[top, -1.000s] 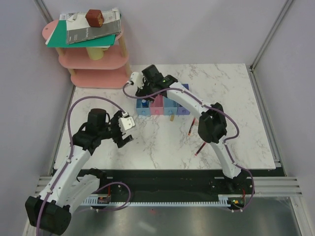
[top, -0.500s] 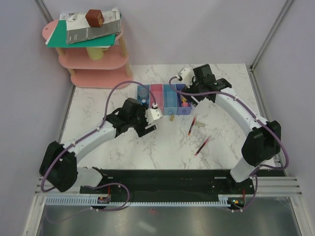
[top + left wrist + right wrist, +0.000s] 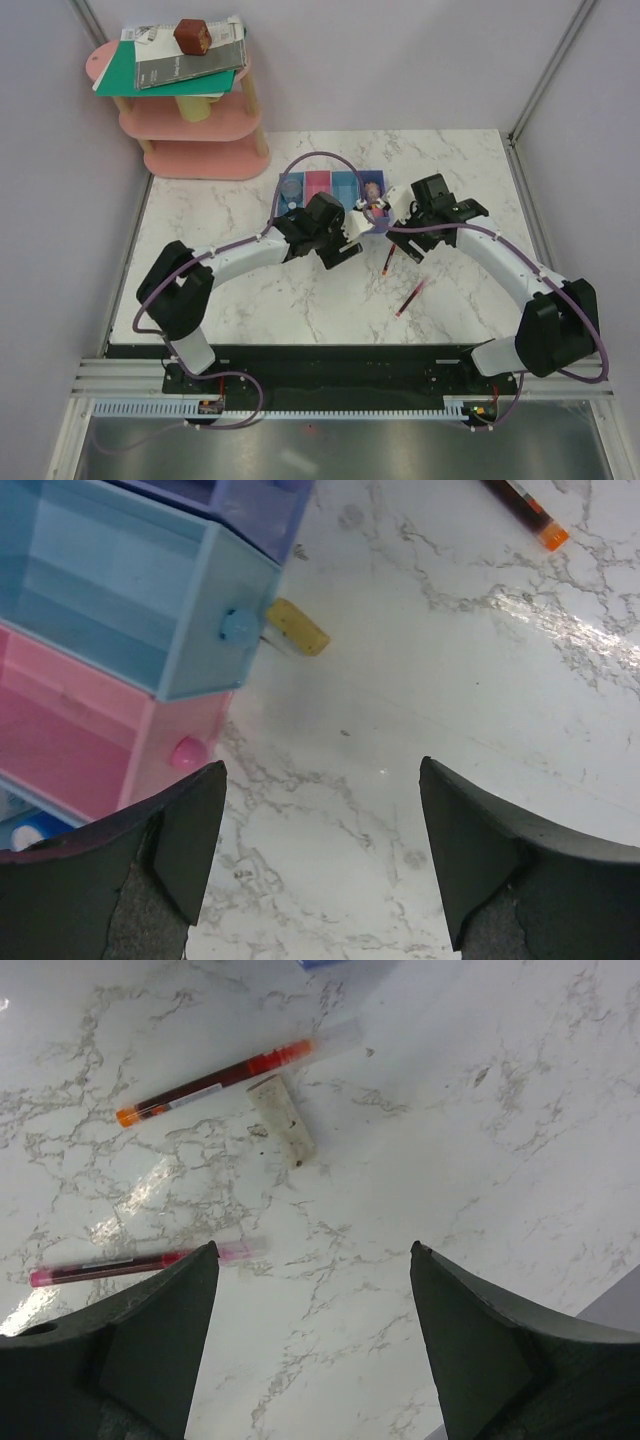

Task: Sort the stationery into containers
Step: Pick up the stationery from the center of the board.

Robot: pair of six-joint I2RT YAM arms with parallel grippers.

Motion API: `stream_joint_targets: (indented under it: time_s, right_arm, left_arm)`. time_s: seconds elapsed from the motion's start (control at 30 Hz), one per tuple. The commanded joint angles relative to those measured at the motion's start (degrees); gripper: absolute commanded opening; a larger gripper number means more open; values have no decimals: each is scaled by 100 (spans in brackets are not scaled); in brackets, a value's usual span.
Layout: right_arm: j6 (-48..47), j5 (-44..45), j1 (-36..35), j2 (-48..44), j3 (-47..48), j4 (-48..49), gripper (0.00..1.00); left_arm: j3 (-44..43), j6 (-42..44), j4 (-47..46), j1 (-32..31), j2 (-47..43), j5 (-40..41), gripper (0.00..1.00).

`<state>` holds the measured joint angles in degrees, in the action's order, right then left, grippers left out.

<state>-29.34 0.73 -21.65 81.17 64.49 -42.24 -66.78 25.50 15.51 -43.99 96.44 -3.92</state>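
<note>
Next, my right gripper will go down and to the left in the top view around the pale eraser's middle (image 3: 283, 1123), since it lies on the marble outside the containers.
The four joined containers (image 3: 330, 184) stand in a row at mid table: light blue, pink, blue and purple-blue. Small pink and yellow things lie in the purple-blue one. My left gripper (image 3: 348, 250) is open and empty just in front of the row. In the left wrist view it (image 3: 320, 865) hangs over bare marble, with the blue bin (image 3: 120, 590), the pink bin (image 3: 70, 730) and a tan eraser (image 3: 297, 627) ahead. My right gripper (image 3: 418, 243) is open and empty right of the row. Its wrist view (image 3: 315, 1345) shows two red pens (image 3: 215, 1082) (image 3: 130, 1265) and a pale eraser (image 3: 283, 1120).
A pink tiered shelf (image 3: 195, 135) at the back left carries green and grey books (image 3: 170, 68) and a brown cube (image 3: 191, 36). The two red pens (image 3: 388, 260) (image 3: 410, 298) lie on the marble in front of my right gripper. Walls close off both sides.
My left arm has swung right, from the left side to in front of the bins. My right arm has drawn back from over the bins to the marble beside the pens. The small pink and yellow things now lie in the purple-blue bin.
</note>
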Motion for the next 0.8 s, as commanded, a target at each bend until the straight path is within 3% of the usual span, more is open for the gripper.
stream_joint_targets:
  time_s: [0.0,0.77]
  right_arm:
    - [-247,-240,3,-48,-384,216,84]
    - [-722,-618,196,663,-788,1051,81]
  left_arm:
    - [-220,-335,-390,-163,339,216,85]
    - [-1275,-721,-1190,-163,1974,832,85]
